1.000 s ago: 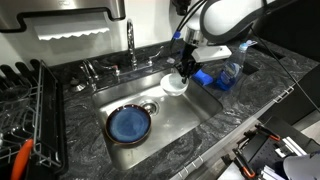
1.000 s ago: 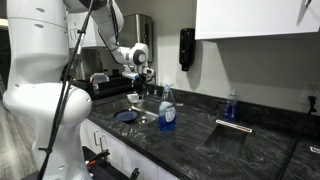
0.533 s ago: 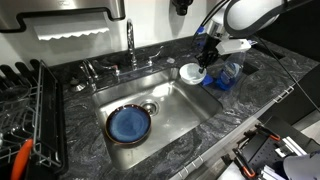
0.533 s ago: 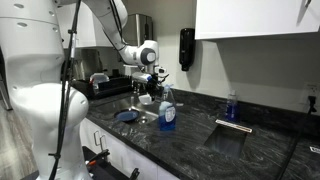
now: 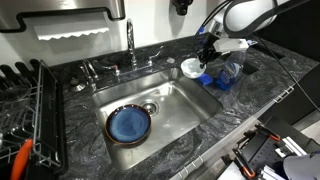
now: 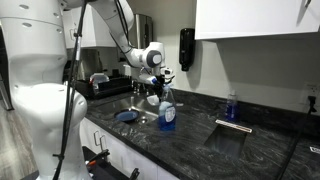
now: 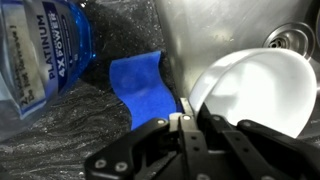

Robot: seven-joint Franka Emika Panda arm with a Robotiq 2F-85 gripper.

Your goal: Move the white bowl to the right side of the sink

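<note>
My gripper moves outward past the blue cloth next, turning and lowering to release the bowl's rim, since clear dark counter lies below and outward of it.
The white bowl is held in the air over the counter at the sink's right rim, also seen in an exterior view and large in the wrist view. My gripper is shut on the bowl's rim, one finger inside and one outside. The stainless steel sink lies below and to the left, its wall and drain showing in the wrist view.
A round blue plate lies in the sink near the drain. A blue dish soap bottle and a blue cloth sit on the dark stone counter beside the bowl. A chrome faucet stands behind; a black dish rack stands at the far side.
My gripper has carried the white bowl rightward to the counter edge by the soap bottle, moving level over the last second.
</note>
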